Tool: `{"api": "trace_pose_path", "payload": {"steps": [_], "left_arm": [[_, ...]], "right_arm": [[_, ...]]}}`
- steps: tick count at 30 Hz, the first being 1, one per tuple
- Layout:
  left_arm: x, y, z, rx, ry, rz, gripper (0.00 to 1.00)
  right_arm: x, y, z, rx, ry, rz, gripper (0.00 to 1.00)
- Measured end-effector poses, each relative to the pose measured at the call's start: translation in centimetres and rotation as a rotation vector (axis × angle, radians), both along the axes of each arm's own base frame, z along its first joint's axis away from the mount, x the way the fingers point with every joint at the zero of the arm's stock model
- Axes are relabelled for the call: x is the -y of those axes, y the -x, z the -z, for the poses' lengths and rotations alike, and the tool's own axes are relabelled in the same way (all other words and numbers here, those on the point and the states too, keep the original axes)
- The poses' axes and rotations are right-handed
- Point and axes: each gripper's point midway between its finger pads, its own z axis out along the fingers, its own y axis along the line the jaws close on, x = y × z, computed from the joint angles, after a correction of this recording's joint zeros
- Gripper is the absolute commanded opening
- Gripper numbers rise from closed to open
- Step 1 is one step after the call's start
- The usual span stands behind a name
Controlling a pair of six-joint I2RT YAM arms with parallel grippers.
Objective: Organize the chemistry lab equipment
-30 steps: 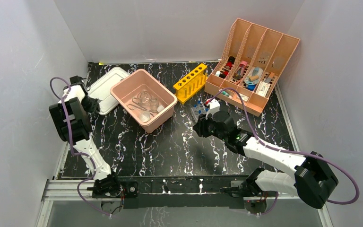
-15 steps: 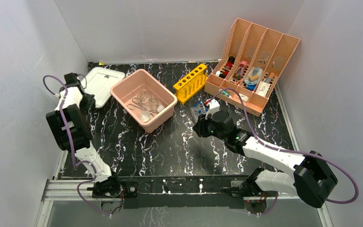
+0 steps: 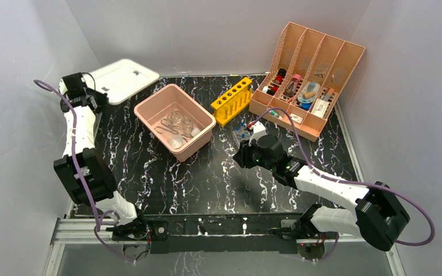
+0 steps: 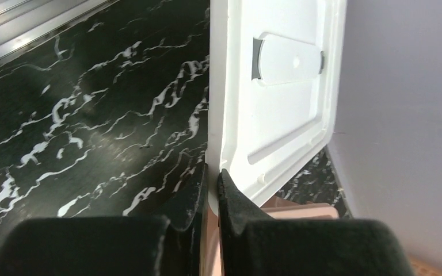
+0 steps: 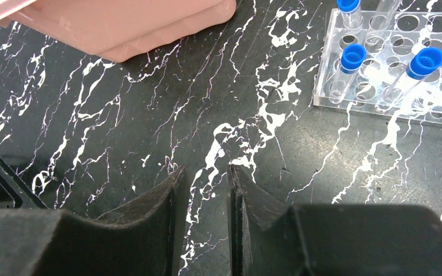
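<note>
The left gripper swings to the right in the top view and releases the lid above the pink tub (image 3: 145, 113) next, since my empty right gripper is able to take it.
The pink tub (image 3: 145, 113) stands left of centre and holds the lab equipment: a clear round flask (image 3: 175, 118), small clear beakers (image 3: 187, 127), a little white dish (image 3: 176, 142) and thin wire tongs (image 3: 163, 130). My left gripper (image 3: 94, 93) is shut on the edge of a white lid (image 3: 124, 77) and holds it raised at the far left corner, clear of the table. The left wrist view shows my jaws (image 4: 212, 178) pinching the lid's rim (image 4: 282, 103). My right gripper (image 3: 239, 157) hovers low over bare table, slightly open and empty (image 5: 207, 172).
A yellow tube rack (image 3: 232, 100) stands to the right of the tub. A clear rack of blue-capped tubes (image 3: 243, 131) (image 5: 391, 63) lies just beyond my right gripper. The peach file organizer (image 3: 308, 80) fills the back right. The tub's corner shows in the right wrist view (image 5: 121, 23). Walls close in all round.
My left arm has lifted the white lid off the table and swung it up and back towards the far left corner. The right arm has barely moved.
</note>
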Motion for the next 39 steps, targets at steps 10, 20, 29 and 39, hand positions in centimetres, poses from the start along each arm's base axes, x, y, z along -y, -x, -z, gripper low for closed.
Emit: {"api": "trace_pose_path", "payload": {"steps": [10,20,29,39], "left_arm": [[2.0,-0.9,-6.2,0.204,0.005,0.079,0.00],[8.1,5.2,-14.3,0.454,0.056,0.206,0.00],[13.9,9.7,-11.7,0.429,0.161,0.331,0.00],[18.1,13.5,-10.0,0.406,0.224,0.436,0.00]], "right_arm": [[-0.2,0.0,-0.3,0.000,-0.006,-0.009,0.39],[-3.8,-3.0,-9.8,0.152,-0.130,-0.051,0.55],[-7.8,-5.4,-16.6,0.179,-0.335,-0.208,0.82],[-5.7,-10.8,-21.0,0.183,-0.493,-0.200,0.88]]}}
